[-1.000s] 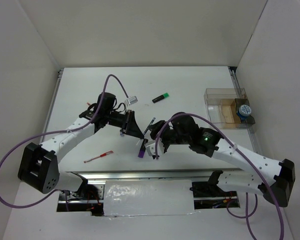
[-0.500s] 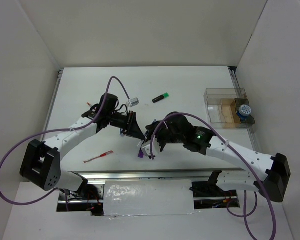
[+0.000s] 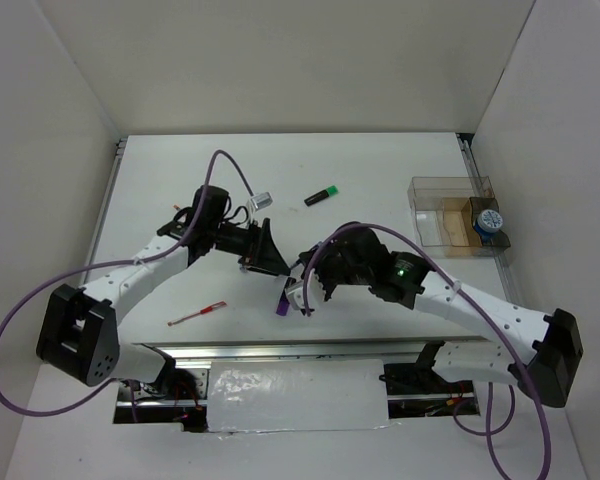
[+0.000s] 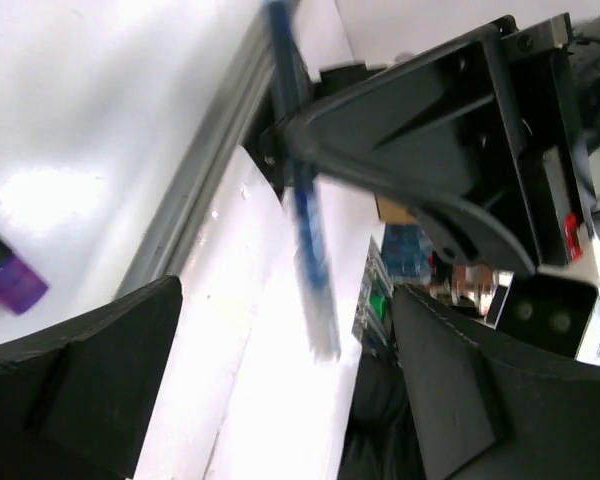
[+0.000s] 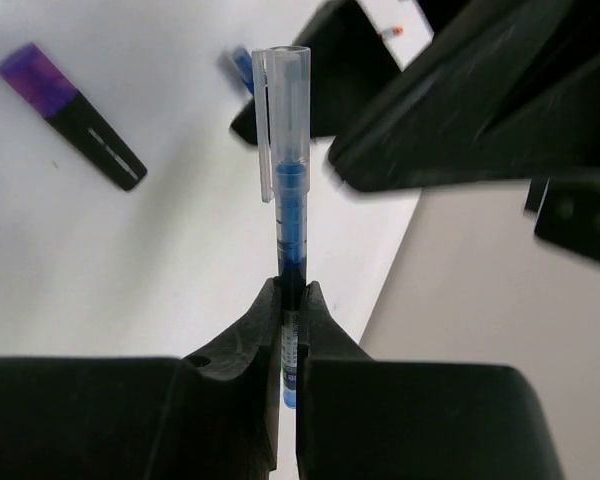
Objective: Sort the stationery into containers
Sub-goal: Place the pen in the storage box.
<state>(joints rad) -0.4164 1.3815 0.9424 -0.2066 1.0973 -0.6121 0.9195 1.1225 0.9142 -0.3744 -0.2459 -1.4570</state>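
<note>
The container's far section (image 3: 450, 188) looks empty, so my right gripper should next move outward and to the right in the top view, over it, to release the pen.
A blue pen (image 5: 285, 200) with a clear cap stands between the jaws of my right gripper (image 5: 290, 312), which is shut on its lower barrel. In the left wrist view the same blue pen (image 4: 306, 215) shows blurred, ahead of my left gripper (image 4: 280, 400), whose fingers (image 4: 80, 380) stand wide open and apart from it. From above, the left gripper (image 3: 265, 252) and the right gripper (image 3: 302, 280) face each other at mid-table. A purple-ended highlighter (image 3: 283, 301) lies just below them. The clear container (image 3: 442, 215) stands at the right.
A green-ended highlighter (image 3: 322, 195) lies at mid-back, with a small pale item (image 3: 263, 200) left of it. A red pen (image 3: 197, 314) lies front left. A blue-white tape roll (image 3: 490, 222) sits at the container's right end. The table's metal rail runs along the front edge.
The left gripper has opened and let go of the blue pen. The right gripper has shut on it. Both arms stayed close together at mid-table.
</note>
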